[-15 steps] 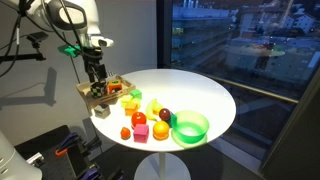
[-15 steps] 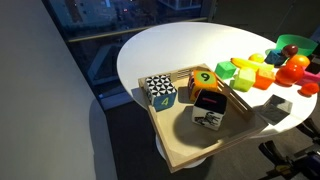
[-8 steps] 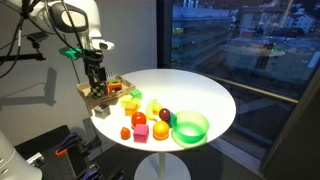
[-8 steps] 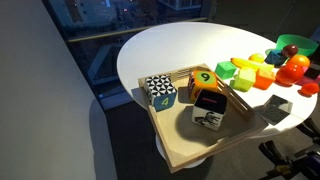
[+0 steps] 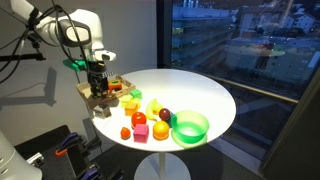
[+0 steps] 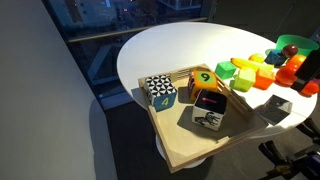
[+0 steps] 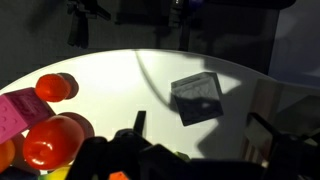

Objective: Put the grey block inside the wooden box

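Note:
The open gripper moves almost straight down next, around the grey block, since the block lies below the fingers.
The grey block lies flat on the white table, seen from above in the wrist view. My gripper is open and empty, still well above it. The block also shows in an exterior view, just beside the wooden box. The box is a shallow tan tray at the table's edge, seen in both exterior views. In an exterior view my gripper hangs beside the box.
In the box stand a black-and-white cube, an orange-and-yellow cube and a white-and-black cube. Red and orange toys and a pink block lie close by. A green bowl stands further along the table.
The arm has lowered. A dark part of it now shows at the right edge of the exterior view that shows the box close up.

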Controlling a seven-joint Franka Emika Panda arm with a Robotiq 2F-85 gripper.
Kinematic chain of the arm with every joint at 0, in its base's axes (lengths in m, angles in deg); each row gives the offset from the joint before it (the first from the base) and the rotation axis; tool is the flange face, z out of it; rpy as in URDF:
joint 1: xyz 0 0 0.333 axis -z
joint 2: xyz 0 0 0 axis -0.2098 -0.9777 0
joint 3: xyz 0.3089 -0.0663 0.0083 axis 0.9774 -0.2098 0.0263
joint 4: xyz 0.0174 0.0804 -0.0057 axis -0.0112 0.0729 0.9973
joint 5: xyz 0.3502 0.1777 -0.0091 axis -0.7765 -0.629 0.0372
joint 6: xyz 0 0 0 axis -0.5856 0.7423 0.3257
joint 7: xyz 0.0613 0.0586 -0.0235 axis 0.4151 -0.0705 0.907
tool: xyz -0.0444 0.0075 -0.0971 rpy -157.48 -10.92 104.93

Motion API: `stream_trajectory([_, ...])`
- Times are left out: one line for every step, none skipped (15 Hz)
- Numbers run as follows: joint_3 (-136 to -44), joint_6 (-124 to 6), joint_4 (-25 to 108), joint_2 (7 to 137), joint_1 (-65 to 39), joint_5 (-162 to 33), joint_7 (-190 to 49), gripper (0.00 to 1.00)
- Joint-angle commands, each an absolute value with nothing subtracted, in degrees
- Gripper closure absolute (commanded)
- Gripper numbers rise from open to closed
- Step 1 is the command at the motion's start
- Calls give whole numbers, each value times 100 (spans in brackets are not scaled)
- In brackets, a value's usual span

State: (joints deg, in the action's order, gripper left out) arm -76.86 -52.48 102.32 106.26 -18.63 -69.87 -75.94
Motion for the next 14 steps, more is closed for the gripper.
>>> stream_trajectory([-7648, -5866, 10582, 10607, -1884, -6801, -7563, 0])
stream_trajectory([-7644, -6017, 10664, 10579, -1885, -6763, -7554, 0])
stream_trajectory([-7638, -6147, 10729, 10549, -1885, -6729, -7555, 0])
stream_trajectory([-7637, -6258, 10777, 10504, -1890, -6707, -7532, 0])
stream_trajectory([-7631, -6365, 10824, 10462, -1893, -6663, -7524, 0])
stream_trajectory([-7624, -6447, 10852, 10411, -1898, -6611, -7516, 0])
stream_trajectory([-7608, -6504, 10778, 10295, -1891, -6544, -7526, 0])
stream_trajectory([-7594, -6580, 10800, 10251, -1894, -6473, -7515, 0])
stream_trajectory([-7582, -6653, 10800, 10197, -1900, -6422, -7500, 0])
stream_trajectory([-7567, -6727, 10800, 10137, -1909, -6363, -7483, 0])
stream_trajectory([-7552, -6790, 10799, 10087, -1916, -6310, -7474, 0])
stream_trajectory([-7535, -6840, 10799, 10031, -1933, -6264, -7449, 0])
stream_trajectory([-7523, -6882, 10799, 9988, -1947, -6236, -7431, 0])
stream_trajectory([-7518, -6920, 10799, 9941, -1971, -6218, -7387, 0])
